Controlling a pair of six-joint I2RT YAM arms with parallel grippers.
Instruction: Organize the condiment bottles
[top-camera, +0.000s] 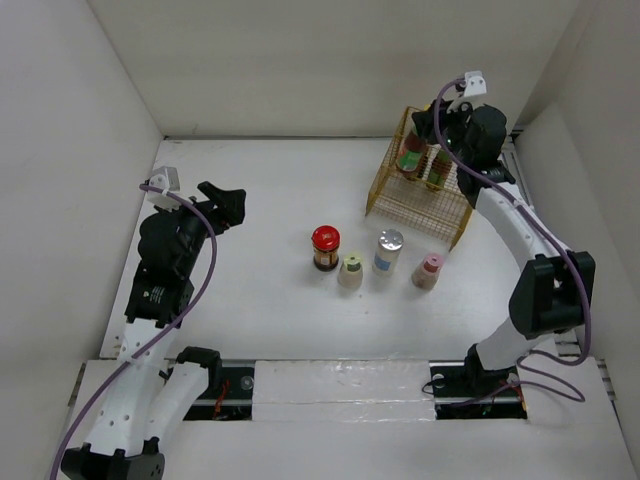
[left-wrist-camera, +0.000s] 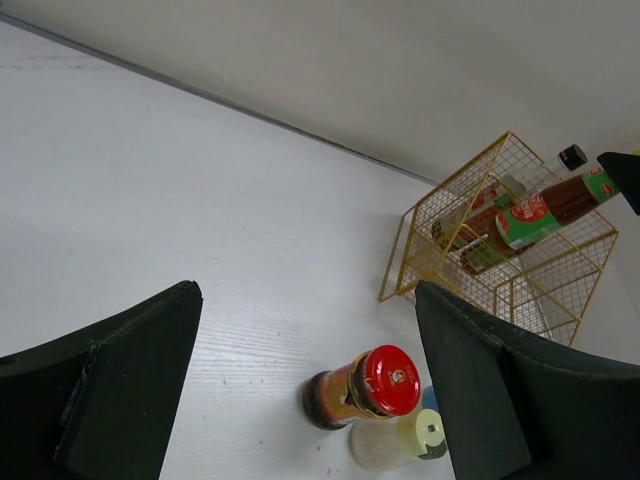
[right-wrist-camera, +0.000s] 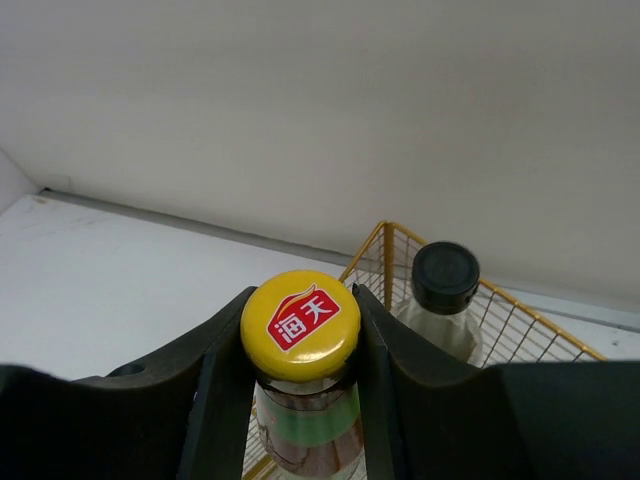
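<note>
The green-label bottle still hangs raised over the yellow wire basket, so my right gripper should lower it inside beside the black-capped bottle (top-camera: 411, 164) and release it.
My right gripper (right-wrist-camera: 300, 345) is shut on the neck of a yellow-capped, green-label bottle (right-wrist-camera: 300, 323), just under the cap, over the yellow wire basket (top-camera: 415, 200). A black-capped bottle (right-wrist-camera: 445, 280) stands in the basket just behind it. In the top view the right gripper (top-camera: 432, 125) sits over the basket's far side, above the bottles (top-camera: 411, 158). On the table stand a red-lidded jar (top-camera: 325, 247), a green-topped shaker (top-camera: 350, 269), a silver-topped shaker (top-camera: 389, 250) and a pink-topped shaker (top-camera: 428, 270). My left gripper (top-camera: 228, 205) hangs open and empty, left of the jar (left-wrist-camera: 372, 388).
The basket (left-wrist-camera: 450, 270) stands at the table's back right, near the rear wall. White walls close in the table on the left, back and right. The jar and shakers form a loose row mid-table, in front of the basket.
</note>
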